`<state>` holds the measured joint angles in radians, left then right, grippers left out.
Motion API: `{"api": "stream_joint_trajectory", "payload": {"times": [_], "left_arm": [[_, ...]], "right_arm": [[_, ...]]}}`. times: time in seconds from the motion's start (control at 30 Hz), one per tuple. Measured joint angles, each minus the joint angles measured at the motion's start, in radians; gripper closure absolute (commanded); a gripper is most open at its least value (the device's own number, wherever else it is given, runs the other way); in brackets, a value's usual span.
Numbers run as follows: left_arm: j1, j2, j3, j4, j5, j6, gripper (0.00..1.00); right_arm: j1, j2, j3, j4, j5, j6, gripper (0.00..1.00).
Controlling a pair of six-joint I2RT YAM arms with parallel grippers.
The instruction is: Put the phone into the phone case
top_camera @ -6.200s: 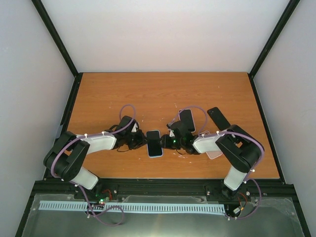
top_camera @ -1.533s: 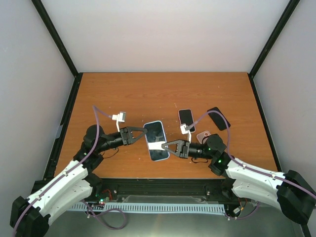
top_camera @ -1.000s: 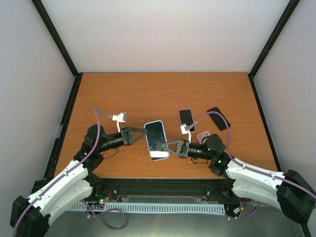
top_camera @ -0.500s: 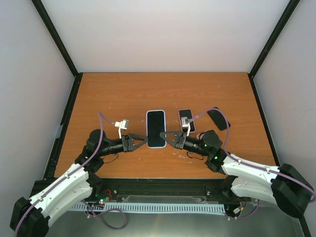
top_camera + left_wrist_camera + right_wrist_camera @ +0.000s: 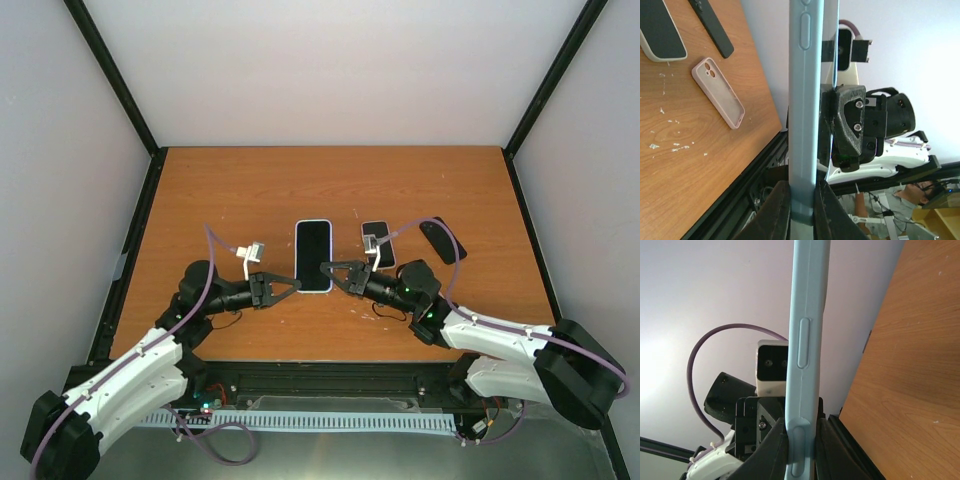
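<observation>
The left gripper should next carry the phone over and down to release it, as there is clear wood below the gripper, outward and to its left in the top view.
A phone with a dark screen sits in a light blue phone case, lengthwise near the table's middle. My left gripper is shut on the case's near left edge, and my right gripper is shut on its near right edge. In the left wrist view the blue phone case runs edge-on up from my shut left gripper, with the right arm's gripper behind it. The right wrist view shows the case edge rising from my shut right gripper.
A second phone and a black slab lie to the right of the held one. A pink case lies on the wood, seen from the left wrist. White crumbs dot the table near it.
The cased phone has moved away from the arm bases and turned straight. My left gripper has shifted its hold from the phone's far left corner to its near left edge.
</observation>
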<state>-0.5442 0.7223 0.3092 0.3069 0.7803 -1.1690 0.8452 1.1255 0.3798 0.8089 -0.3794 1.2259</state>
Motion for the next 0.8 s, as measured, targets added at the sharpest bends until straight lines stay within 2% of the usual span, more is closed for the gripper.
{"api": "stream_joint_trajectory", "payload": {"times": [0.33, 0.5, 0.63, 0.8], "left_arm": [[-0.001, 0.002, 0.015, -0.089, -0.021, 0.011, 1.00], [-0.002, 0.000, 0.024, -0.106, -0.031, 0.017, 1.00], [-0.002, -0.012, 0.027, -0.118, -0.054, 0.020, 1.00], [-0.002, -0.014, 0.028, -0.169, -0.110, 0.027, 1.00]], "right_arm": [[0.000, -0.001, 0.006, -0.066, 0.006, -0.032, 0.94], [0.000, -0.011, 0.015, -0.094, 0.008, -0.040, 0.85], [0.000, -0.030, 0.032, -0.156, 0.012, -0.070, 0.66], [0.000, -0.081, 0.046, -0.272, 0.044, -0.123, 0.32]]}}
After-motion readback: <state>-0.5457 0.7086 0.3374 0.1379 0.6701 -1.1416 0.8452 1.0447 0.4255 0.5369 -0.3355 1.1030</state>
